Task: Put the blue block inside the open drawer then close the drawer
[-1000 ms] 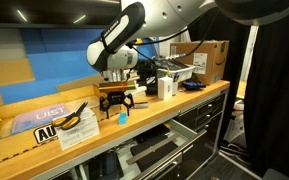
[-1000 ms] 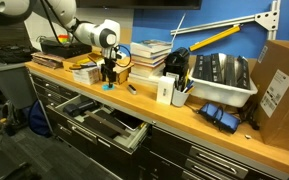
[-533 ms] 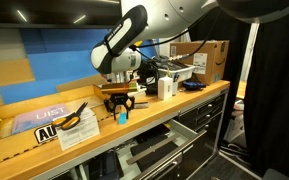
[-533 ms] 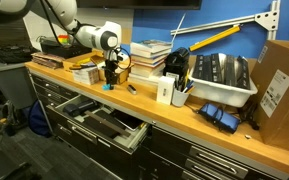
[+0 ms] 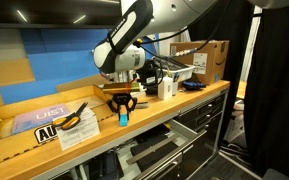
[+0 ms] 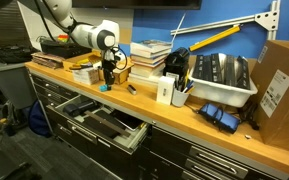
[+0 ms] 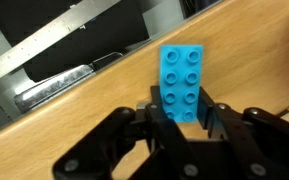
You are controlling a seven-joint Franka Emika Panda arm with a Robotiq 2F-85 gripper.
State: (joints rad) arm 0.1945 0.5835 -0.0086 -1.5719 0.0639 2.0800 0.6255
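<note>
My gripper has the blue block (image 5: 123, 117) and will carry it past the bench's front edge, down into the open drawer (image 5: 156, 150), as its inside is below the bench top.
The blue block (image 7: 182, 72), a small cyan studded brick, is held just above the wooden bench top (image 7: 254, 60). My gripper (image 7: 182, 108) points down over it, and its two black fingers press against the block's lower sides, shut on it. In both exterior views the block (image 5: 123, 117) (image 6: 104, 85) shows just under the gripper (image 5: 122, 108) (image 6: 107, 77), near the bench's front edge. The drawer (image 5: 156, 150) (image 6: 109, 123) stands pulled out below the bench, right under that spot, with its pale inside showing.
A stack of books (image 6: 149, 55) stands behind the gripper. A white container (image 6: 164, 90), a white bin of tools (image 6: 222, 82) and a cardboard box (image 6: 280, 88) line the bench. Yellow-handled scissors (image 5: 74, 115) lie on papers nearby.
The gripper has lowered a little onto the block and its fingers have come together from wide open onto the block's sides. The block has moved a little along with the gripper, just above the bench.
</note>
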